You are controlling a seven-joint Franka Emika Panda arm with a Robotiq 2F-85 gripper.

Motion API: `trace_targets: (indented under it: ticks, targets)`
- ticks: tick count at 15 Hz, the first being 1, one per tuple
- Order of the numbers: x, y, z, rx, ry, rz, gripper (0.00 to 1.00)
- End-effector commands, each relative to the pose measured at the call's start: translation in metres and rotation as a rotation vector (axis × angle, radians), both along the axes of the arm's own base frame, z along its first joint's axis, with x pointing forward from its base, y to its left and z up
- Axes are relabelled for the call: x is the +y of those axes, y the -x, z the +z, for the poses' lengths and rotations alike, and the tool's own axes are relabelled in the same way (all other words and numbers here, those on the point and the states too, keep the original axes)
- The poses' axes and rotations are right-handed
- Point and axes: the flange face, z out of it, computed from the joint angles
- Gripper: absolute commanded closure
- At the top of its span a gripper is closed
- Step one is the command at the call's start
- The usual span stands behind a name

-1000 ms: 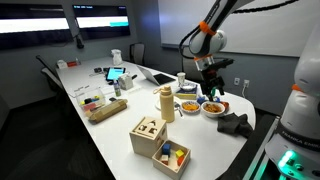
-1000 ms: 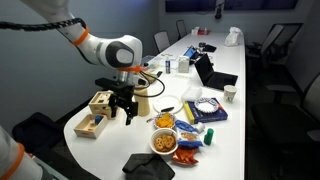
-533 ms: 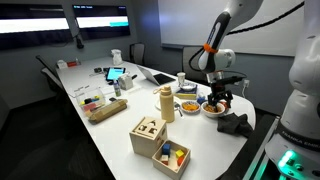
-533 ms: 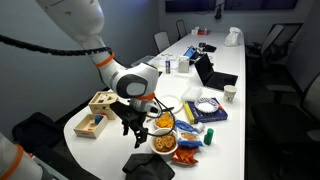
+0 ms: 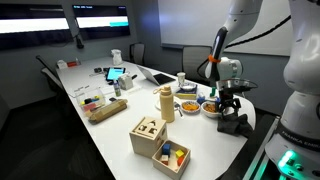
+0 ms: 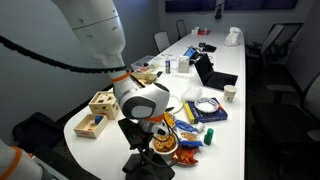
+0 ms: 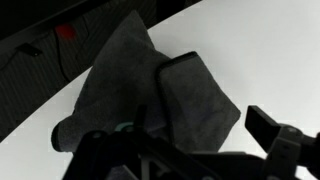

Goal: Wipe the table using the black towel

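My gripper lowers onto the crumpled middle of the black towel (image 5: 238, 126) (image 7: 168, 110) next, because the towel lies below it, still uncaught between its spread fingers.
The black towel (image 5: 238, 126) lies crumpled at the rounded end of the white table (image 5: 205, 140). It also shows in an exterior view (image 6: 150, 167) and fills the middle of the wrist view (image 7: 150, 90). My gripper (image 5: 230, 108) hangs directly above the towel, pointing down, and also shows in an exterior view (image 6: 147, 143). In the wrist view the gripper (image 7: 180, 150) is open, with its fingers spread to either side over the towel. I cannot tell whether the fingertips touch the cloth.
Bowls of snacks (image 5: 213, 106) and snack packets (image 6: 188, 130) sit beside the towel. A tan bottle (image 5: 167, 103), a wooden sorting box (image 5: 148, 135) and a toy box (image 5: 171, 156) stand near the table's end. A laptop (image 6: 212, 72) and cups are farther along. The table edge is close to the towel.
My arm has swung from over the open table between the toy box and the snack bowls toward the table's end and come down, so the gripper now hangs right above the black towel. The towel has not moved.
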Motion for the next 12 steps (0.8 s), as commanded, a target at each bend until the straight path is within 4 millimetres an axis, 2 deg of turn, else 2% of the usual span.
trace_targets:
  ticks: [1, 5, 6, 7, 9, 12]
  targets:
    - [-0.012, 0.003, -0.027, 0.014, 0.004, -0.068, 0.00]
    - [-0.019, 0.007, -0.050, 0.046, 0.004, -0.124, 0.00]
    - [-0.019, 0.008, -0.054, 0.053, 0.002, -0.128, 0.04]
    - [-0.019, 0.007, -0.058, 0.064, 0.002, -0.124, 0.27]
    - [-0.020, 0.006, -0.062, 0.077, 0.003, -0.121, 0.29]
    - [-0.019, 0.004, -0.069, 0.091, 0.001, -0.118, 0.53]
